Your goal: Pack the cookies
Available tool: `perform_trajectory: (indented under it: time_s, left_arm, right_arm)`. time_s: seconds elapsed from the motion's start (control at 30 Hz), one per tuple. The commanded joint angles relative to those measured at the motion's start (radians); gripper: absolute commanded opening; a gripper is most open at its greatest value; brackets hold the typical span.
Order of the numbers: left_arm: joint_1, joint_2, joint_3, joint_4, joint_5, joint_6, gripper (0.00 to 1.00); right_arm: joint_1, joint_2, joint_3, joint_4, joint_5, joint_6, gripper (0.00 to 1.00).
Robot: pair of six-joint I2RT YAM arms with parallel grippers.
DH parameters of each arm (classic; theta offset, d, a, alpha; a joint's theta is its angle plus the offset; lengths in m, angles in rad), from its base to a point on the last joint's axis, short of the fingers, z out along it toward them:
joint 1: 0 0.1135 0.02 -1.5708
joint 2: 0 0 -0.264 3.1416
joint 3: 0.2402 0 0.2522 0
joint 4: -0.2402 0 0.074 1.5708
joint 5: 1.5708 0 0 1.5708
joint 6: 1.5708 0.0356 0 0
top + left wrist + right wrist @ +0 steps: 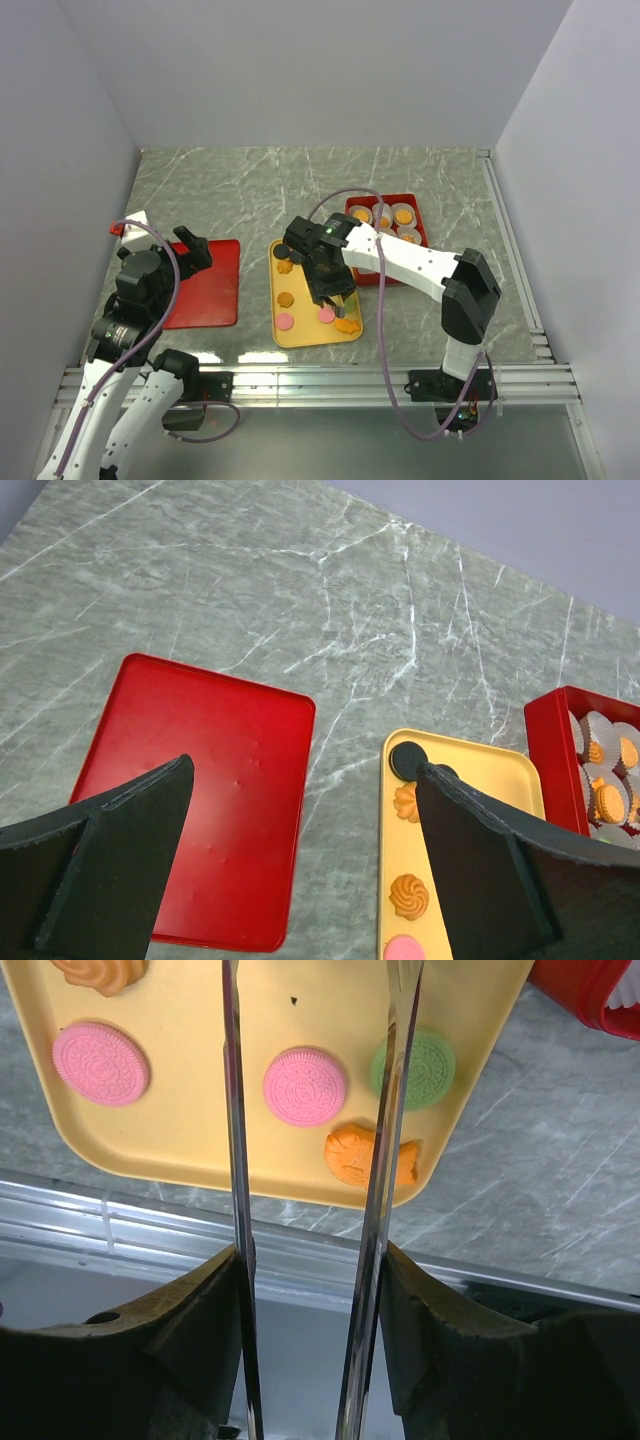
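My right gripper will go up, move over the red box (598, 994), go down and let the tongs (235, 1110) spread open while keeping hold of them, because that box is to its right in the top view.
The cookies lie on a yellow tray (300, 337): two pink rounds (305, 1086) (101, 1063), a green round (428, 1068), an orange fish shape (350, 1155), orange swirls (408, 895) and two black rounds (406, 760). My right gripper (310, 1260) holds metal tongs (235, 1110). The tongs' two blades stand apart over the tray's near end, either side of one pink cookie and empty. In the top view this gripper (330, 290) hangs over the tray. My left gripper (303, 770) is open and empty above the right edge of a flat red lid (200, 780).
A red box (410, 205) behind and right of the yellow tray holds white paper cups with orange cookies (608, 802) in them. A metal rail (320, 380) runs along the table's near edge.
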Motion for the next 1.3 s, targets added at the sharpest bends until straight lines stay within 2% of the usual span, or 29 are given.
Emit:
perform_trajectory:
  time_s: [0.0,0.4,0.6,0.7,0.9,1.27]
  left_arm:
    - [0.007,-0.015,0.008,0.010,-0.013,-0.006,0.99]
    - [0.012,-0.009,0.008,0.011,-0.011,-0.005,0.99]
    - [0.013,-0.006,0.007,0.013,-0.008,-0.003,0.99]
    - [0.013,-0.007,0.007,0.013,-0.010,-0.002,0.99]
    - [0.013,-0.006,0.003,0.019,0.002,0.001,0.99]
    - [0.015,0.011,0.000,0.030,0.039,0.014,0.99]
  right_arm:
    - [0.007,0.023,0.049,-0.013,0.009,-0.016,0.58]
    - [0.005,0.020,0.104,-0.038,0.012,-0.019,0.43]
    - [-0.033,0.002,0.260,-0.134,0.082,-0.032,0.43]
    - [-0.098,-0.038,0.272,-0.168,0.105,-0.049,0.43]
    - [-0.295,-0.203,0.114,-0.140,0.127,-0.094,0.42]
    - [-0.547,-0.425,-0.193,-0.058,0.139,-0.158,0.43]
